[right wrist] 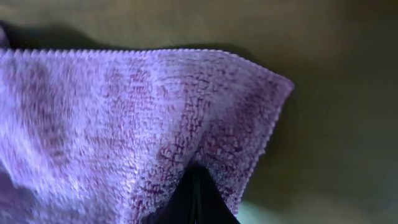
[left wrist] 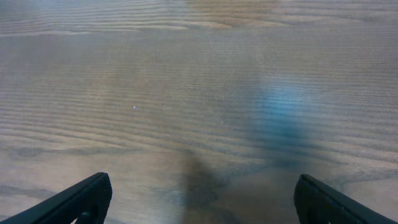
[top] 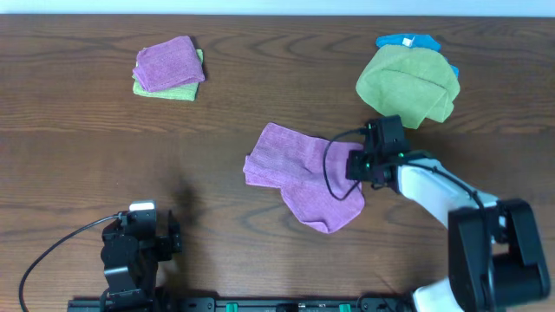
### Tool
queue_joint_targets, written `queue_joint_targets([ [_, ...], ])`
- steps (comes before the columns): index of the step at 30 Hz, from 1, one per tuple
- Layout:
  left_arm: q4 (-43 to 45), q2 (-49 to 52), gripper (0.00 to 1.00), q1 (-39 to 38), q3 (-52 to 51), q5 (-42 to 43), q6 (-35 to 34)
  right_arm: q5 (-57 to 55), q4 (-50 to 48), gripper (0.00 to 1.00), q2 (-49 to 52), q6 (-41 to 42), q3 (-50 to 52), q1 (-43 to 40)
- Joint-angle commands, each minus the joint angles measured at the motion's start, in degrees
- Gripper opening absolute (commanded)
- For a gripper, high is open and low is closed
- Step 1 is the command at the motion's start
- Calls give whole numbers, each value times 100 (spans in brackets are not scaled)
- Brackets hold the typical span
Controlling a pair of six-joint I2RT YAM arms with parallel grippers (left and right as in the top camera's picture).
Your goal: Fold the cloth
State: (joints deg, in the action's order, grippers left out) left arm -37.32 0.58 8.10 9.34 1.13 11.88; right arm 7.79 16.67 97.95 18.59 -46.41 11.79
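Observation:
I will next pull the pinched edge outward with my right gripper, onto the bare wood (top: pixel 344 117) beside the olive-green towel, and let go, because the cloth is rumpled.
The cloth (top: pixel 299 172) is a mauve-purple towel lying rumpled and partly doubled over at the middle of the table. My right gripper (top: pixel 357 165) is at its right edge, shut on that edge. In the right wrist view the cloth (right wrist: pixel 124 130) covers the left and middle of the frame, lying on the table, and the right gripper (right wrist: pixel 196 196) pinches a fold of it with its dark fingers together. My left gripper (top: pixel 160 238) rests near the front left of the table, far from the cloth. Its fingers (left wrist: pixel 81 202) stand wide apart over bare wood with nothing between them.
A folded purple cloth (top: pixel 166 61) lies on a light green one (top: pixel 169 89) at the back left. An olive-green towel (top: pixel 408 84) sits at the back right, close behind my right gripper, with a blue cloth (top: pixel 406 41) beyond it.

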Motion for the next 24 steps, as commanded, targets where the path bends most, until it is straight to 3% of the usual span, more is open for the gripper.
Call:
queue_joint_targets([
  [1, -22, -33, 95, 13, -39, -22, 35, -66, 201, 2, 726, -83, -24, -2],
  [11, -22, -33, 95, 13, -39, -22, 35, -267, 398, 2, 874, -122, -1019, -4],
  [24, -22, -33, 95, 13, -39, -22, 35, -284, 863, 1, 1971, -149, -2157, 160],
])
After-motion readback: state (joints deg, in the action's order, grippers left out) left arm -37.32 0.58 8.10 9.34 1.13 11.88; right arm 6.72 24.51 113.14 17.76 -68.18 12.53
